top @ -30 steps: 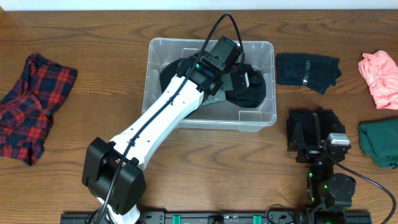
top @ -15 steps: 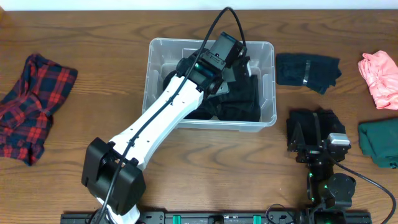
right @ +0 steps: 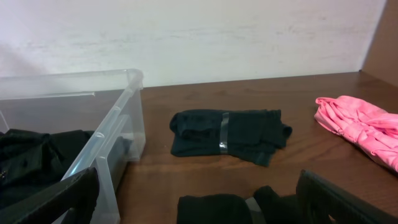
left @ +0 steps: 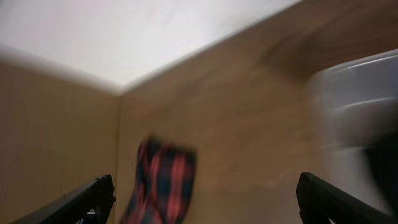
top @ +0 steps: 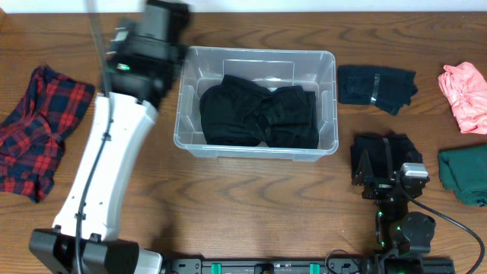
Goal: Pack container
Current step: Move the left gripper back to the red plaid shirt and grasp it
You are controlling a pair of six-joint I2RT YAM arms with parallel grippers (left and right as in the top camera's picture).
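Note:
My empty left gripper swings left in the overhead view next and down onto the red plaid garment's far end, which lies below on that side.
The container is a clear plastic tub at the table's middle back, with a crumpled black garment lying inside it. My left gripper is blurred at the tub's far left corner, outside it. In the left wrist view it is open and empty, its fingertips wide apart, with a red plaid garment ahead and the tub at the right. My right gripper stands open over a black folded garment, holding nothing.
The red plaid garment lies at the far left. Right of the tub lie a dark folded garment, a pink one and a green one. The right wrist view shows the tub's wall and the dark garment.
My left gripper opened inside the tub, left the black garment there, and swung up and left out of the tub. The right arm has not moved.

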